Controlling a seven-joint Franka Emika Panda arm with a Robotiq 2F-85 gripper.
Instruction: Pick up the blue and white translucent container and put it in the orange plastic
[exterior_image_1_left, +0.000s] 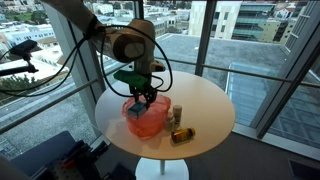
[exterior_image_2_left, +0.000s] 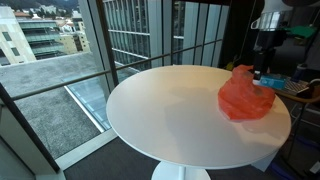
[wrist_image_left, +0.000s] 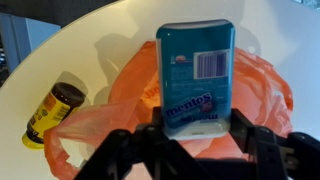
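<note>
The orange plastic lies spread beneath the white translucent container (wrist_image_left: 197, 70). The container goes down with my gripper into the plastic's open middle next, for release there.
In the wrist view my gripper (wrist_image_left: 197, 128) is shut on the blue and white translucent container (wrist_image_left: 197, 70), a squat Mentos tub held upright between the two black fingers. It hangs directly over the orange plastic (wrist_image_left: 270, 85), which lies crumpled on the white table. In an exterior view the gripper (exterior_image_1_left: 143, 97) is just above the orange plastic (exterior_image_1_left: 145, 120) near the table's near-left edge. In an exterior view the orange plastic (exterior_image_2_left: 243, 95) sits at the table's right side, with the arm coming down behind it.
An amber bottle with a yellow label (wrist_image_left: 50, 112) lies on its side beside the orange plastic; it also shows in an exterior view (exterior_image_1_left: 182, 134). A pale upright jar (exterior_image_1_left: 176, 113) stands close by. The round white table (exterior_image_2_left: 170, 110) stands by tall windows.
</note>
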